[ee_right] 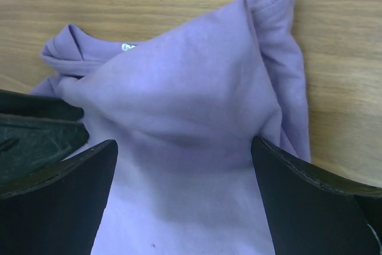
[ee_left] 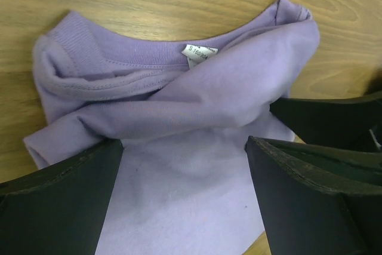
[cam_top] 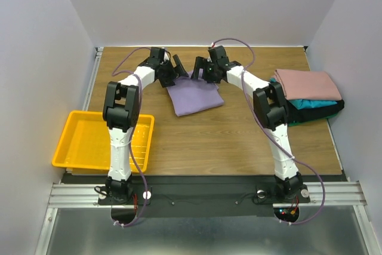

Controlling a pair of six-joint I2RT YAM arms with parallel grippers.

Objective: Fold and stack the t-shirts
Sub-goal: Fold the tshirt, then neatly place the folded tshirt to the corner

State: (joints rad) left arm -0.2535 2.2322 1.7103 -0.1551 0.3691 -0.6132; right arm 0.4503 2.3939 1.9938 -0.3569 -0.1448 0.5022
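Note:
My right gripper should next move back toward my base and go down with its fingers on both sides of the lavender side edge (cam_top: 219,92) (ee_right: 293,132). Folded layers lie together there.
The lavender t-shirt (cam_top: 194,97) lies partly folded on the table's far middle, collar and white tag at its far end. My left gripper (cam_top: 177,67) and right gripper (cam_top: 200,68) hover side by side over that far edge, both open. In the left wrist view the shirt (ee_left: 179,106) lies bunched under and between the open jaws of the left gripper (ee_left: 182,147). In the right wrist view the shirt (ee_right: 191,88) lies between the open jaws of the right gripper (ee_right: 184,146). At the right, a folded dusty-pink shirt (cam_top: 307,83) tops a teal one (cam_top: 310,104) and a black one (cam_top: 319,114).
A yellow plastic tray (cam_top: 80,147) sits at the near left beside the left arm. The wooden table (cam_top: 239,135) is walled in by white panels on three sides. The two grippers stand close together, almost touching.

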